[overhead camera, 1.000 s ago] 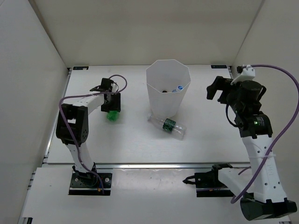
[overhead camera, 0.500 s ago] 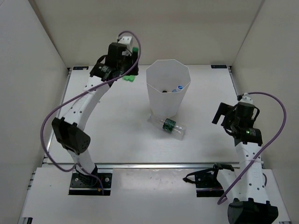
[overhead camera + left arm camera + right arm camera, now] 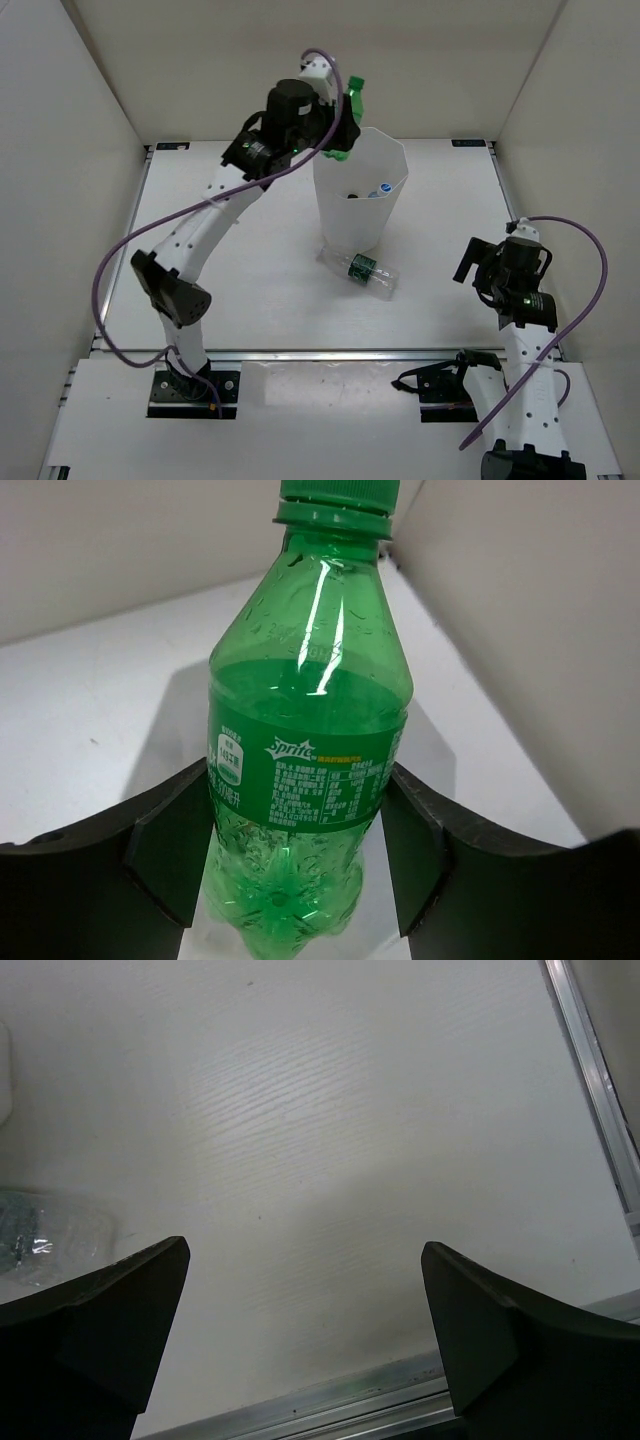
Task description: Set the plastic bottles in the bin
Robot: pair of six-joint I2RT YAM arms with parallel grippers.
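The clear bottle's base [image 3: 382, 281] [image 3: 80, 1240] points toward my open right gripper. So my right gripper next moves toward the bin, turns along the clear bottle and lowers onto that base.
My left gripper [image 3: 338, 122] is shut on the all-green bottle [image 3: 350, 102] and holds it high at the back left rim of the tall translucent white bin [image 3: 360, 190]. In the left wrist view the green bottle [image 3: 305, 740] stands between my two fingers [image 3: 165, 845], cap up and tilted toward the camera. A blue bottle cap [image 3: 385, 187] shows inside the bin. A clear bottle with a green label [image 3: 361, 271] lies on the table against the bin's front base; its edge shows in the right wrist view [image 3: 30, 1235]. My right gripper [image 3: 472, 262] is open and empty over bare table at the right.
White walls enclose the table on the left, back and right. A metal rail [image 3: 330, 354] runs along the table's front edge; it also shows in the right wrist view [image 3: 330, 1400].
My left arm has swung right and up, carrying the green bottle from the left to the bin's rim. My right arm has dropped a little lower at the right.
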